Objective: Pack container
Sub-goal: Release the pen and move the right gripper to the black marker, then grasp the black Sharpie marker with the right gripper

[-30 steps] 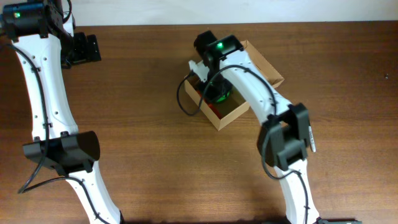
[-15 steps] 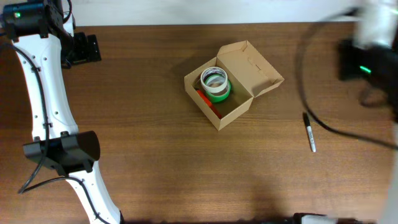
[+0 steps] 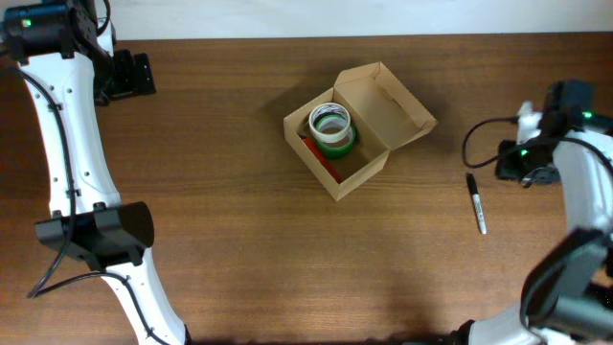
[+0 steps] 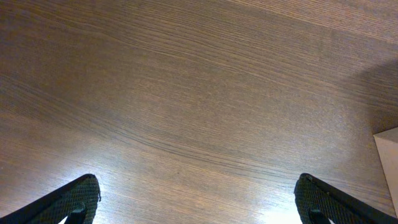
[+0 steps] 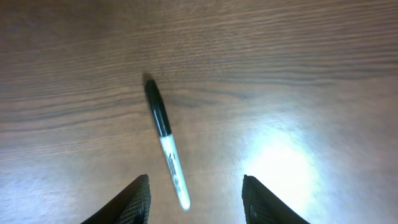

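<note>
The marker is below my open fingers, nearer the container, so my right gripper next needs to go down toward the container, to where the marker's black meets white.
The tan cardboard container sits open at the table's middle, its flap lid hinged back to the right. Inside are a green tape roll and something red. A black and white marker lies on the table to the right; in the right wrist view the marker lies between and just ahead of the fingers. My right gripper is open and empty above it, and its arm is at the right edge. My left gripper is open and empty over bare wood at the far left.
A pale corner shows at the right edge of the left wrist view. The table's back edge runs along the top. The left arm stretches down the left side.
My right arm has left the container, swung fast to the right and now hangs over the marker. The tape roll lies in the container. The left arm has not moved.
</note>
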